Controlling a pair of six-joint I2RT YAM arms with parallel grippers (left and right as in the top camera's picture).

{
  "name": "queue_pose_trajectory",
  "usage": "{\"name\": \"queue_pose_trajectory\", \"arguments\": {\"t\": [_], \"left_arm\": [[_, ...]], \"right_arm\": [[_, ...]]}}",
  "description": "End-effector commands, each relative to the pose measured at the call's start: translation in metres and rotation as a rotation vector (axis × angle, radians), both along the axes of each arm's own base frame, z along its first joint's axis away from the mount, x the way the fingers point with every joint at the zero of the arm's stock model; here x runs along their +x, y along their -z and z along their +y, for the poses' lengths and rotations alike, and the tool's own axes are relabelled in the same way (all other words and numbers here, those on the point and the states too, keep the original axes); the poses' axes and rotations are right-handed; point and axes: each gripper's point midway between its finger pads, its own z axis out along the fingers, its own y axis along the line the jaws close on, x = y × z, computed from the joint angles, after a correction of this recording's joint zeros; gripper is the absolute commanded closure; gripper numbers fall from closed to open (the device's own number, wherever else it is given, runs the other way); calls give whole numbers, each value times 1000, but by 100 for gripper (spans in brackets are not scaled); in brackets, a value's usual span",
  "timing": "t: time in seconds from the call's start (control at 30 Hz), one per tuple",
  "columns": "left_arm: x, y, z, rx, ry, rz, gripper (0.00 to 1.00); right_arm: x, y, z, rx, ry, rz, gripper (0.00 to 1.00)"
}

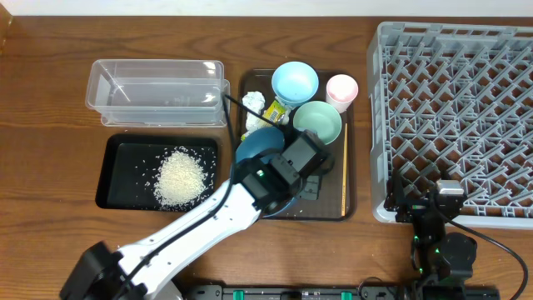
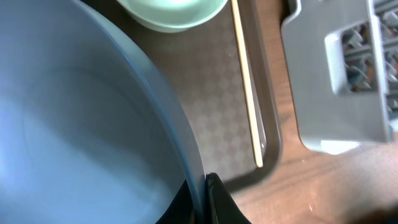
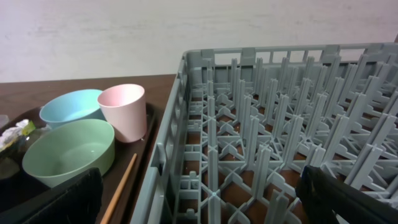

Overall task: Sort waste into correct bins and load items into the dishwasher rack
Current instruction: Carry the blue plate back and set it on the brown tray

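The plate's pinched rim, still raised off the brown tray's bottom below my left gripper, comes down next until the dark blue plate (image 1: 254, 143) sits flat. The gripper then releases it.
My left gripper (image 1: 306, 185) is shut on the right rim of the dark blue plate (image 1: 254, 143); in the left wrist view the rim sits pinched between the jaws (image 2: 202, 200) and the plate (image 2: 81, 118) fills the left. A chopstick (image 2: 249, 93) lies along the brown tray's right side. The light blue bowl (image 1: 295, 82), mint bowl (image 1: 317, 122) and pink cup (image 1: 341, 88) stand behind. Tissue (image 1: 254, 104) and a yellow-green wrapper (image 1: 275, 111) lie by the plate. Rice (image 1: 180, 178) is heaped in the black tray (image 1: 125, 154). My right gripper (image 3: 199, 199) hangs open over the dishwasher rack (image 1: 466, 108).
The clear tub (image 1: 158, 92) stands behind the black tray. The brown serving tray (image 1: 348, 200) holds the dishes, close to the rack's left wall (image 3: 171, 155). My left arm crosses the table from the front left.
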Motion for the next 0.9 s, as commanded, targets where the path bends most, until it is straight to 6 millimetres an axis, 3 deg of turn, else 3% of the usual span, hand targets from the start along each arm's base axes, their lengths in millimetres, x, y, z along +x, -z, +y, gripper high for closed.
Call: {"name": "queue_pose_trajectory", "arguments": {"t": [0.0, 0.3, 0.47, 0.67, 0.8, 0.87], "left_arm": [[9, 7, 0, 24, -26, -29, 94], [12, 36, -4, 73, -23, 9, 93], [10, 43, -4, 85, -18, 31, 86], [1, 40, -10, 44, 12, 69, 85], [-2, 24, -14, -5, 27, 63, 69], [-2, 9, -14, -36, 28, 36, 67]], "right_arm": [[0, 1, -3, 12, 15, 1, 1], [0, 1, -3, 12, 16, 1, 1], [0, 1, -3, 12, 15, 1, 1], [0, 1, -3, 12, 15, 1, 1], [0, 1, -3, 12, 16, 1, 1], [0, 1, -3, 12, 15, 1, 1]]}}
